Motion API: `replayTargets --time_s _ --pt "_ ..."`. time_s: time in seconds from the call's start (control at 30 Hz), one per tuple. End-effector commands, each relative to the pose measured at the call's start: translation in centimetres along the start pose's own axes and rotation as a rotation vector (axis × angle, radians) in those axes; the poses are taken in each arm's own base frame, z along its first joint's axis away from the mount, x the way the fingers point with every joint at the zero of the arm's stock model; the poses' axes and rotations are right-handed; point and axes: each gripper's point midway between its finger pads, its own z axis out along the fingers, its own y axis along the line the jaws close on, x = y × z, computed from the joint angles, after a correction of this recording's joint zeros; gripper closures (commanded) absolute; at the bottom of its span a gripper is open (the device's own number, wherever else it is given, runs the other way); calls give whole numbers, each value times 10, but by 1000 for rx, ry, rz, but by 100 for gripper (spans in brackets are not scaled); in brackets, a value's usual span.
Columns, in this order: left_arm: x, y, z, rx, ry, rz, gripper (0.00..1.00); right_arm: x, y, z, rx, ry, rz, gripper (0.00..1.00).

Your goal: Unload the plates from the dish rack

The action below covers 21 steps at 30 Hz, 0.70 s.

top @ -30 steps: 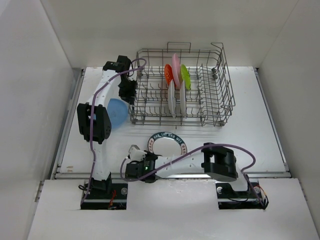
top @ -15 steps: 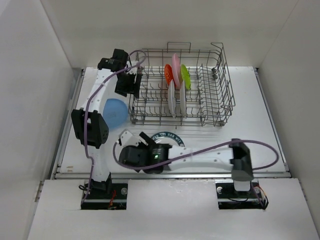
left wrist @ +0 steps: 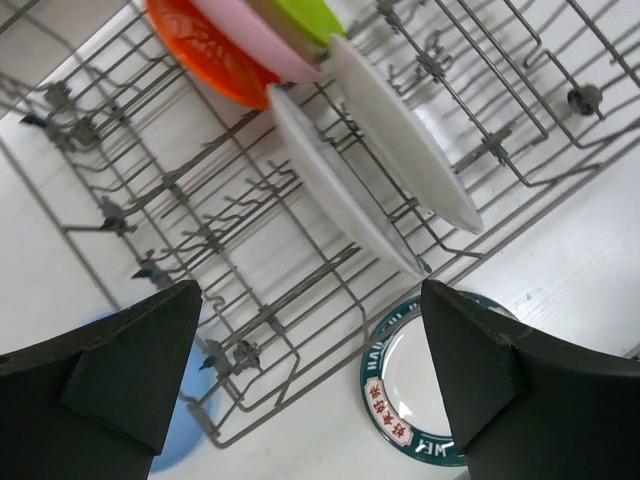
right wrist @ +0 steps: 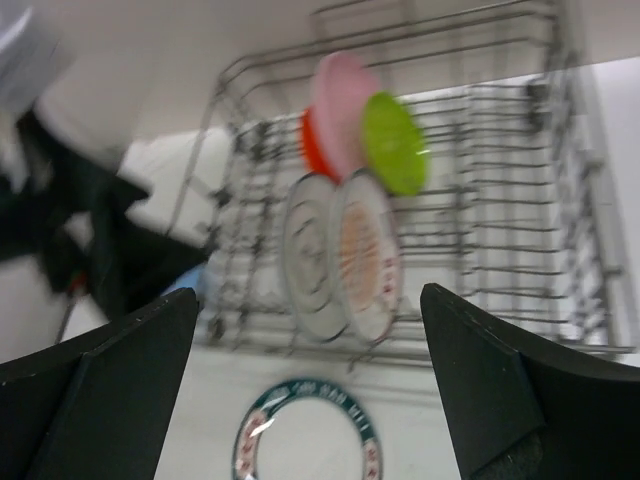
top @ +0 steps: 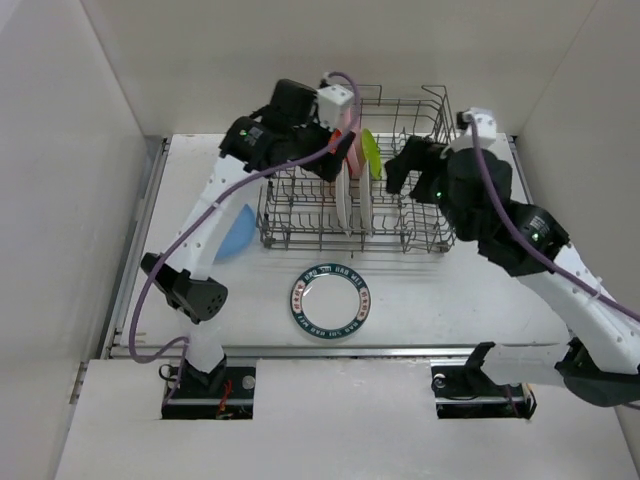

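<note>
The left gripper lowers and turns onto the upper rim of the white plate (left wrist: pixel 333 188) beside the empty slots next, where a gap parts it from its neighbor.
The dish rack (top: pixel 432 215) stands at the back of the table. It holds an orange-red plate (left wrist: pixel 200 55), a pink plate (top: pixel 351 124), a lime-green plate (top: pixel 371 153) and two white plates (top: pixel 343 196) (top: pixel 366 200), all upright. A white plate with a dark green rim (top: pixel 331 302) lies flat in front of the rack. A blue plate (top: pixel 237 232) lies left of it. My left gripper (top: pixel 335 160) hangs open over the rack's left half, holding nothing. My right gripper (top: pixel 395 175) hangs open over the rack's right half, also holding nothing.
White walls close in the table on the left, back and right. A raised lip (top: pixel 340 351) runs along the near edge. The left arm's links (top: pixel 200 230) arch over the table's left side, and the right arm (top: pixel 560 270) crosses its right side.
Both arms have swung up from the table to above the rack. Both grippers have opened. The rimmed plate and the blue plate stay on the table.
</note>
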Motion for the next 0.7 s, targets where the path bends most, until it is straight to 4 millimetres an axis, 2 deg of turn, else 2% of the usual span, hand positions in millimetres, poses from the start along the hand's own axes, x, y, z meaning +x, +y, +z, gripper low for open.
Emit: replayTargets --time_s 0.0,0.03,0.1,0.13,0.17,0.23,0.27,0.3,0.37,0.4,0.43,0.47,0.53,0.63,0.67 --pt "7 -9 19 -98 62 116 10 -8 -81 22 310 -26 15 1" --pt "14 -7 33 -157 106 148 10 -11 -93 30 348 -22 22 1" --pt "16 -2 42 -190 131 153 12 -20 -120 41 422 -28 32 1" --pt "11 -2 41 -191 122 141 13 -22 -139 55 452 -8 55 1" --pt "14 -2 50 -190 137 143 13 -19 -148 62 467 10 61 1" --pt "13 -3 57 -191 130 132 14 -17 -166 75 487 38 83 1" --pt "13 -3 57 -192 129 121 14 -12 -174 86 510 52 82 1" --pt "18 -4 69 -191 146 123 14 -9 -180 91 522 66 84 1" --pt "23 -9 77 -183 163 132 18 3 -200 102 571 102 86 1" --pt "23 -9 77 -184 162 123 20 8 -208 106 588 111 87 1" --pt "29 -8 82 -192 186 127 23 8 -210 106 585 114 94 1" --pt "38 -8 89 -191 215 132 29 17 -215 112 592 132 94 1" --pt "45 -6 92 -201 237 136 32 19 -223 113 615 126 95 1" --pt "56 -15 101 -152 268 135 37 29 -240 119 664 142 80 1" --pt "64 -19 112 -135 294 122 39 33 -242 123 669 155 76 1"
